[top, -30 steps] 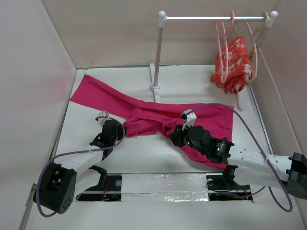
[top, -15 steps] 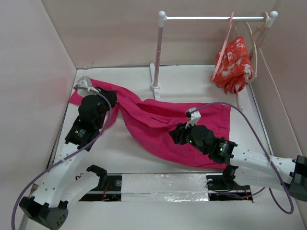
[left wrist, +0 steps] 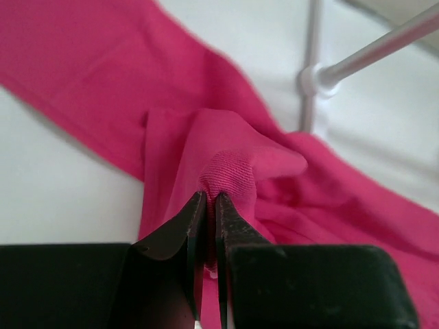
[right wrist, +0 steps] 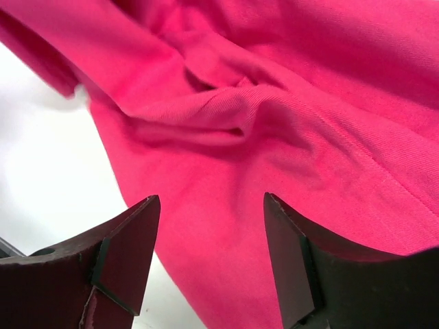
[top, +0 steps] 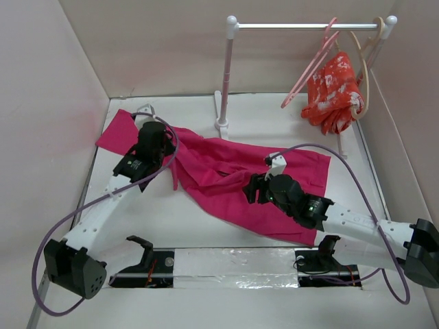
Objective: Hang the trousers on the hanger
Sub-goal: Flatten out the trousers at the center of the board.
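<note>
I will next move my left gripper outward, carry the pinched fold to the trousers' far edge [top: 187, 132] [left wrist: 250, 99] by the rack's foot, and let it go, because the leg lies bunched.
The magenta-pink trousers [top: 226, 181] lie spread across the white table from the far left to the right. My left gripper [top: 163, 145] is shut on a pinched fold of the trousers [left wrist: 226, 171] near the left leg. My right gripper [top: 255, 190] is open, just above the middle of the trousers [right wrist: 274, 137], and holds nothing. The thin light-pink hanger [top: 312, 65] hangs by its hook from the rail and is tilted out to the left.
A white rack with a metal rail [top: 302, 27] stands at the back; its left post and foot [top: 222, 123] are close behind the trousers. A beige hanger with a red-orange patterned garment [top: 336, 92] hangs at the rail's right end. Walls enclose left, back and right.
My left gripper has moved well up with the pinched cloth, drawing the leg along. The pink hanger has swung out to the left. The right gripper stays over the trousers.
</note>
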`<state>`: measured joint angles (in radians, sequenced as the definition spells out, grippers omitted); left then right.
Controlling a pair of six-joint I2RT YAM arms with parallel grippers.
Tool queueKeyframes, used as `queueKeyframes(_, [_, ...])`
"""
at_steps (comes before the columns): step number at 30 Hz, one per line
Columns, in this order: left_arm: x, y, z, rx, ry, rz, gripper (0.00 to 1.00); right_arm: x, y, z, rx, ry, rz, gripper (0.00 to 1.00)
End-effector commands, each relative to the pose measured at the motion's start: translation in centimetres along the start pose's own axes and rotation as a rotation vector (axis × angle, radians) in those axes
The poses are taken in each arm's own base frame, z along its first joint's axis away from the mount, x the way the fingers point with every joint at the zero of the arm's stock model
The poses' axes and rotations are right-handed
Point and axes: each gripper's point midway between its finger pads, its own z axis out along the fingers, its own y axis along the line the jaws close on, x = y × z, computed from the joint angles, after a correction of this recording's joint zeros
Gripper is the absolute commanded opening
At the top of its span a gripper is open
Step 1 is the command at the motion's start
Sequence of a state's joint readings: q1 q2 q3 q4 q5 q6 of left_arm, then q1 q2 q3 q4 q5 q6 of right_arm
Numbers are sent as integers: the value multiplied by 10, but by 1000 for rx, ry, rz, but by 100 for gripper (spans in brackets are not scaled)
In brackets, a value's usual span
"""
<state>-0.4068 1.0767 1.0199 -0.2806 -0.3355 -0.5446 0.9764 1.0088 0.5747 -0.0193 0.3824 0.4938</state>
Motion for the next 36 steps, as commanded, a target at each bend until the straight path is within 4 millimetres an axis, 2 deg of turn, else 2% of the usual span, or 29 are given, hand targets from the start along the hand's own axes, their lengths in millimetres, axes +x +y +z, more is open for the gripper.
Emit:
queueKeyframes(1, [15, 11, 15, -49, -21, -92, 0, -14, 5, -2, -4, -23, 12, 65])
queueKeyframes(2, [21, 15, 15, -46, -27, -101, 0, -15, 3, -4, 3, -23, 12, 62])
queueKeyframes(4, [12, 11, 17, -27, -73, -134, 0, -9, -7, -7, 42, -13, 5, 36])
queueKeyframes(6, [5, 6, 22, -40, -82, -127, 0, -7, -13, -10, 56, -20, 10, 16])
queueKeyframes(7, [3, 9, 26, -74, -78, -117, 0, -3, -14, -9, 51, -20, 10, 15])
queueKeyframes(10, [-9, -6, 45, -89, -74, -90, 0, 4, -13, -8, 40, -8, 20, 20])
queueKeyframes(12, [-17, -11, 64, -110, -62, -76, 0, 7, -18, -6, 61, 8, 33, 34])
queueKeyframes(15, [-27, -35, 96, -85, -26, -43, 0, 13, -13, -6, 33, 30, 35, 37])
queueKeyframes(16, [-21, -43, 103, -79, 15, 5, 0, 12, -9, -6, 12, 31, 40, 38])
queueKeyframes(17, [-21, -64, 121, -71, 31, 33, 7, 12, -7, -6, 1, 31, 44, 39])
queueKeyframes(19, [-15, -60, 138, -135, 67, 89, 24, 13, 0, -7, -28, 33, 50, 43])
queueKeyframes(20, [-11, -64, 154, -149, 80, 98, 43, 14, 3, -8, -36, 35, 46, 44])
queueKeyframes(22, [-9, -59, 160, -182, 77, 114, 62, 15, 4, -10, -38, 36, 42, 48])
queueKeyframes(23, [-6, -53, 157, -194, 79, 119, 74, 15, 6, -12, -46, 33, 39, 49])
queueKeyframes(24, [-9, -46, 153, -202, 66, 102, 77, 15, 5, -13, -46, 30, 38, 51])
queueKeyframes(25, [-17, -48, 149, -183, 23, 75, 81, 17, 5, -13, -50, 29, 37, 51])
queueKeyframes(26, [-15, -38, 130, -177, 6, 47, 84, 17, 5, -13, -54, 26, 37, 52])
queueKeyframes(28, [-23, -35, 110, -139, -56, -25, 85, 14, 8, -14, -72, 14, 37, 52])
queueKeyframes(29, [-14, -21, 85, -129, -70, -50, 85, 15, 9, -14, -75, 17, 34, 52])
queueKeyframes(31, [-8, -19, 59, -81, -122, -135, 83, 14, 9, -13, -77, 18, 26, 52])
queueKeyframes(32, [12, 3, 40, -72, -122, -155, 78, 16, 12, -14, -86, 21, 19, 51])
queueKeyframes(34, [27, 16, 25, -35, -128, -214, 77, 17, 10, -14, -80, 23, 10, 51])
queueKeyframes(35, [47, 32, 17, -32, -118, -219, 75, 11, 14, -13, -95, 0, 21, 51])
queueKeyframes(36, [56, 38, 14, -31, -105, -219, 72, 11, 13, -12, -90, 0, 18, 51])
